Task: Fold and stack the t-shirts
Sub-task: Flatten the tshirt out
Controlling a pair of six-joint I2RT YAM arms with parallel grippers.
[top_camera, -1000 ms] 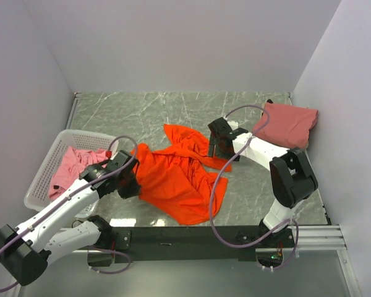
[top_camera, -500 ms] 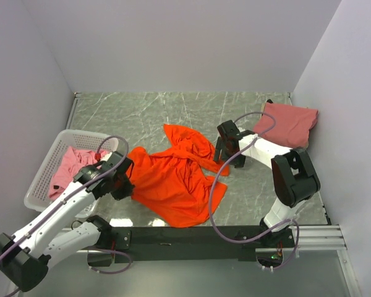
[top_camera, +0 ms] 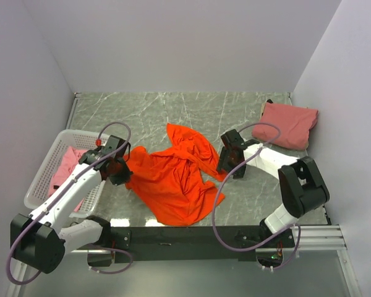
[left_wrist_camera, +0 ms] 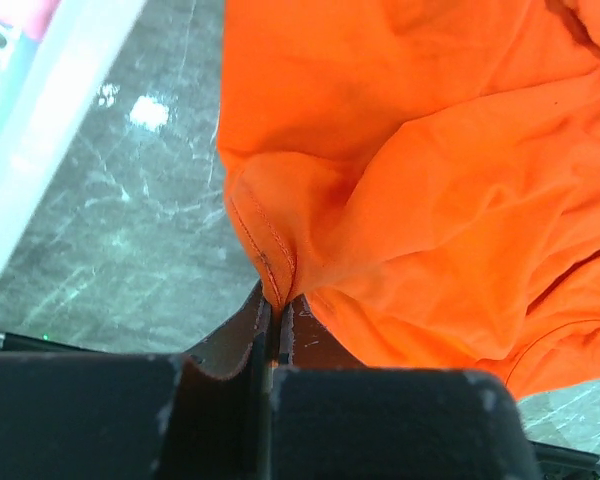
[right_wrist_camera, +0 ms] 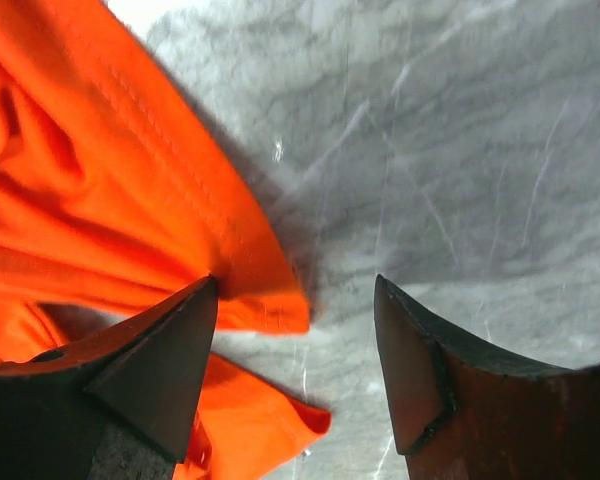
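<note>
The shirt lies crumpled, so the robot's left gripper will next lift the shirt's hem, carry it outward to the bare far part of the tabletop and let it go there.
The bright orange t-shirt (top_camera: 176,179) lies crumpled across the middle of the table. My left gripper (top_camera: 119,170) is shut on its left hem edge (left_wrist_camera: 270,265), close to the basket. My right gripper (top_camera: 225,162) is open just above the shirt's right edge (right_wrist_camera: 250,290), with one finger over the cloth and the other over bare table. A folded salmon-pink t-shirt (top_camera: 289,125) lies at the back right corner. A lighter pink t-shirt (top_camera: 65,170) lies bunched in the basket.
The white perforated basket (top_camera: 40,185) stands at the left, right beside my left arm; its rim shows in the left wrist view (left_wrist_camera: 50,130). The table is grey-green marble (top_camera: 173,108). Walls close in on the left, back and right.
My left gripper has pulled the orange shirt's left edge toward the basket and farther back. My right gripper has moved right and nearer, along the shirt's right edge.
</note>
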